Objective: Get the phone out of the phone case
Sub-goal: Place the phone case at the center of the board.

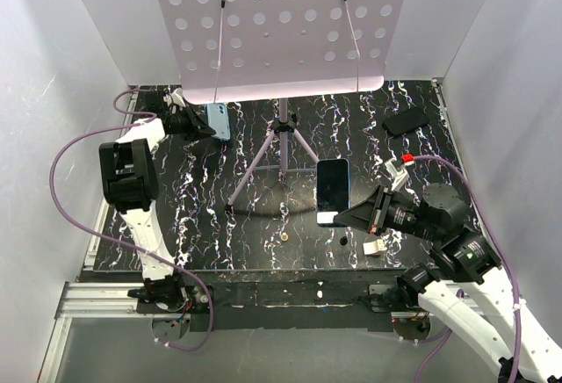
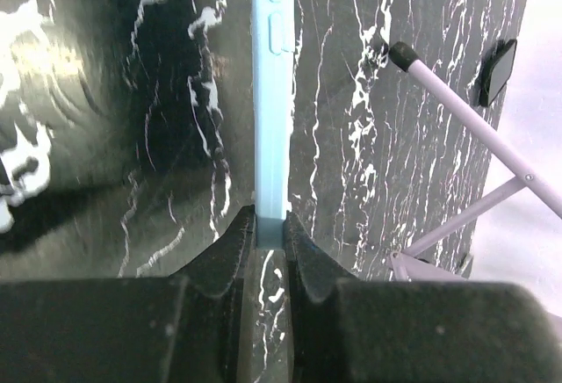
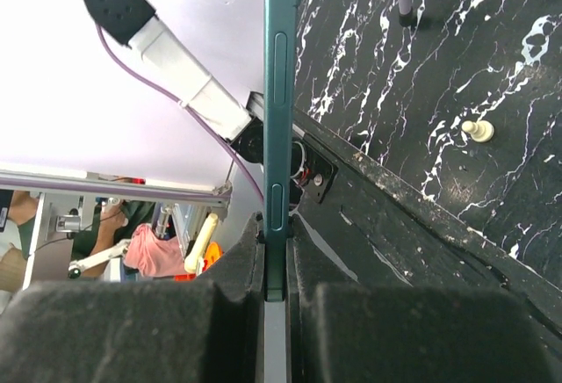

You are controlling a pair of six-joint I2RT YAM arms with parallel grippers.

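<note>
Next, my left gripper moves down toward the bare tabletop beneath it. It releases the light blue phone case (image 1: 220, 122) there, since my right gripper already holds the phone.
My left gripper (image 1: 207, 127) is at the far left of the table and is shut on the light blue phone case (image 1: 220, 122). In the left wrist view the case (image 2: 270, 93) shows edge-on, pinched at its near end between the fingers, with the gripper (image 2: 270, 225) closed on it. My right gripper (image 1: 339, 218) is shut on the phone (image 1: 333, 184), black screen up, near the table's middle right. In the right wrist view the phone (image 3: 277, 93) shows as a thin teal edge clamped in the gripper (image 3: 276, 229). Phone and case are well apart.
A white perforated panel on a tripod (image 1: 281, 137) stands mid-table between the arms. Another black slab (image 1: 406, 121) lies at the back right and also shows in the left wrist view (image 2: 497, 71). A small white block (image 1: 375, 248) and a cream peg (image 3: 477, 128) lie near the front edge.
</note>
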